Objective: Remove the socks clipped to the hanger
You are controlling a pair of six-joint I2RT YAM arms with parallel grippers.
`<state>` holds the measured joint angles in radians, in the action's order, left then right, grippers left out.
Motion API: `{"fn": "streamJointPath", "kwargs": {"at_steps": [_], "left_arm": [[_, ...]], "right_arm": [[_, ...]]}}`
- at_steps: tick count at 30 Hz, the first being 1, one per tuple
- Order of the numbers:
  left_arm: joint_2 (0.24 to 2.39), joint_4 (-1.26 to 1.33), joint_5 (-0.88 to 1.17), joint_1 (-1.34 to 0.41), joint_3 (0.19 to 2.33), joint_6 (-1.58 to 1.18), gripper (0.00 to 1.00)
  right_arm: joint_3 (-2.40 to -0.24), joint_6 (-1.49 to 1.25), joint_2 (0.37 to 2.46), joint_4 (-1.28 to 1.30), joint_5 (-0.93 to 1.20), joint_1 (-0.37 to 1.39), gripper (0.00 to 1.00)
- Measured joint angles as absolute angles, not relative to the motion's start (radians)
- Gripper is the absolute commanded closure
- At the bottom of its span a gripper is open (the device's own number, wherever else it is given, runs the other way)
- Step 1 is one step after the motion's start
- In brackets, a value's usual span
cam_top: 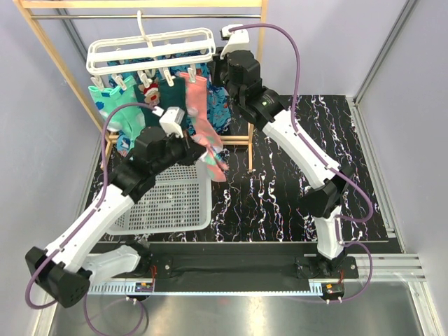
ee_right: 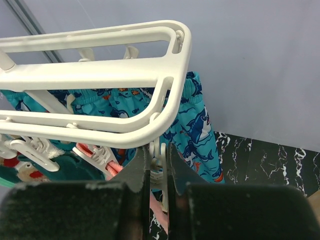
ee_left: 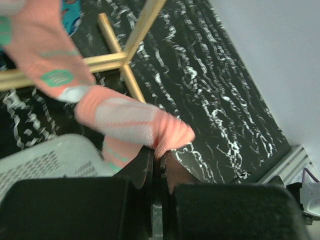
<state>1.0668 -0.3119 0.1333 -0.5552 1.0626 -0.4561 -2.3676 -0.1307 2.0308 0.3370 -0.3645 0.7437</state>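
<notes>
My left gripper brings the pink sock (cam_top: 201, 115) over the white mesh basket, to the left in the top view, and releases it next, since the basket stands open.
The white slatted hanger (cam_top: 150, 49) hangs from the rack's rail, with several socks clipped under it: a mint green one (cam_top: 115, 105), dark teal ones (cam_top: 168, 105) and a pink sock (cam_top: 201, 115). My left gripper (cam_top: 210, 157) is shut on a second pink sock, off the hanger (ee_left: 130, 117), which bunches between the jaws of the left gripper (ee_left: 159, 152). At the hanger's right end, my right gripper (cam_top: 218, 63) is shut on a white clip (ee_right: 163, 170), right under the hanger frame (ee_right: 100, 75). A lower part of the pink sock shows below that clip, between the right gripper (ee_right: 159, 147) fingers.
A white mesh basket (cam_top: 161, 210) sits under the left arm on the black marbled table (cam_top: 280, 196). The wooden rack (cam_top: 56, 70) stands round the hanger, with its low crossbar (ee_left: 100, 62) close to the sock. A blue patterned cloth (ee_right: 195, 120) hangs behind.
</notes>
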Motion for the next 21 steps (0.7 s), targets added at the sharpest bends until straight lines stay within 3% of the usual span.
{"fn": "streamJointPath", "kwargs": {"at_steps": [1,6,9,17,19,21], "left_arm": [[1.051,-0.340,0.114,-0.554,1.063,-0.463,1.00],[0.963,-0.499,0.002,-0.497,1.066,-0.505,1.00],[0.909,-0.597,-0.067,-0.421,1.068,-0.535,1.00],[0.887,-0.826,-0.252,-0.270,1.068,-0.637,1.00],[0.875,-0.862,-0.293,-0.247,1.051,-0.680,1.00],[0.852,-0.900,-0.337,-0.244,1.031,-0.717,0.80]], "right_arm": [[-2.360,-0.131,2.027,0.337,-0.363,0.744,0.99],[-2.303,-0.146,1.990,0.332,-0.349,0.744,0.58],[-2.254,-0.154,1.956,0.325,-0.345,0.744,0.45],[-2.040,-0.188,1.809,0.319,-0.301,0.744,0.20],[-1.971,-0.199,1.753,0.324,-0.289,0.744,0.10],[-1.893,-0.210,1.682,0.329,-0.278,0.744,0.06]]}}
